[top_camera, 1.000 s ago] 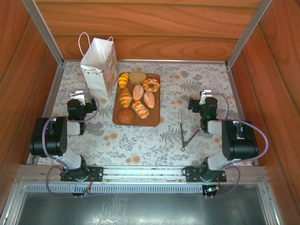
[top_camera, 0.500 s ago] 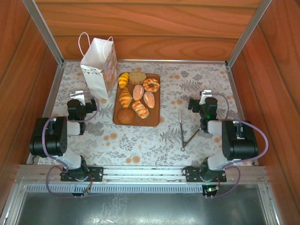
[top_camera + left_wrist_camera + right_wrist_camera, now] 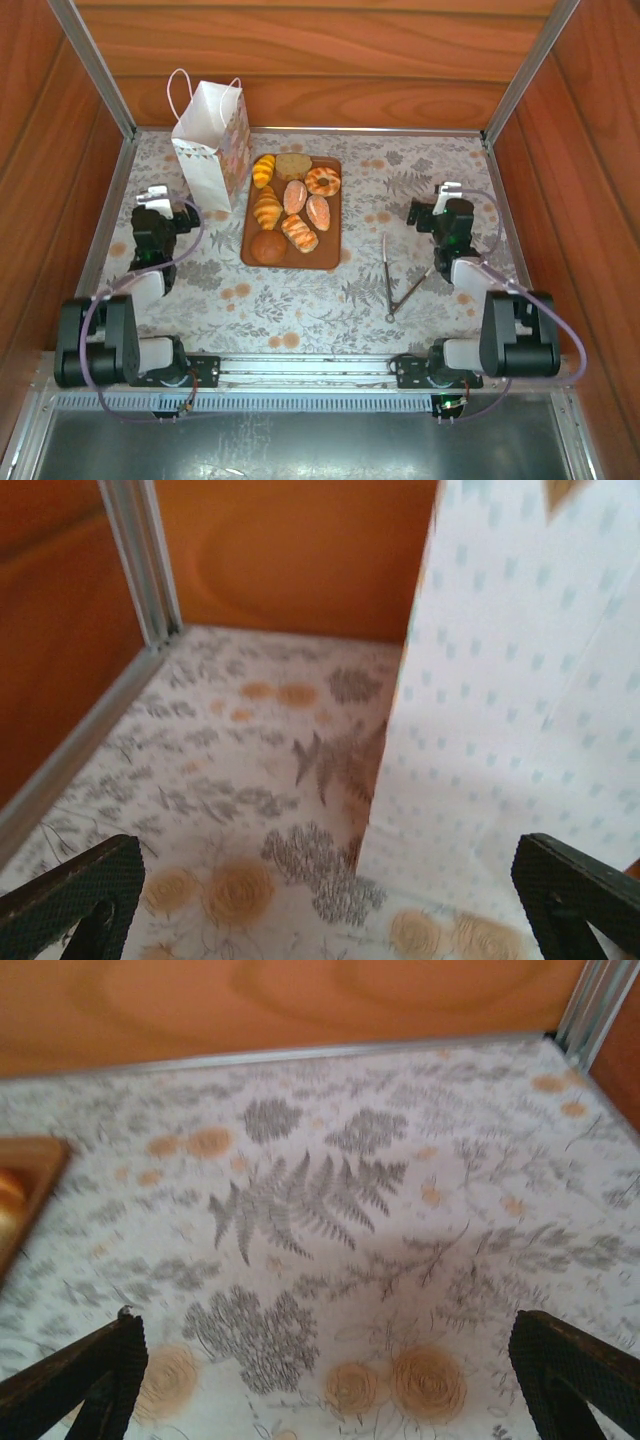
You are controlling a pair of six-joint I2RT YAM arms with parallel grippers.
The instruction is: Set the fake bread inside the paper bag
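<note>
My left gripper should lift its open fingers outward to close on the paper bag's rim by the corner post, because that rim is higher up and further out.
The fake bread [image 3: 296, 205], several croissants, rolls, a ring and a round bun [image 3: 267, 247], lies on a brown tray [image 3: 325, 252] mid-table. To the tray's left stands the white paper bag [image 3: 212, 140], upright, cord handles up. My left gripper [image 3: 163, 205] hovers open just in front of the bag; in the left wrist view the bag's dotted side [image 3: 520, 710] rises close on the right between the spread fingers [image 3: 70, 890]. Right of the tray my right gripper [image 3: 437, 208] is open over bare cloth [image 3: 325, 1370]. The tray's corner [image 3: 25, 1185] shows at the left edge there.
Metal tongs [image 3: 394, 282] lie on the flowered cloth between the tray and the right arm. Wooden walls and aluminium posts [image 3: 98, 70] close in the table on three sides. A wall corner post [image 3: 140, 560] stands close to the left gripper.
Both arms have shifted outward: the left gripper moved left and a little farther back, the right gripper moved right. Elbows dropped toward the bases. Both grippers stay open.
</note>
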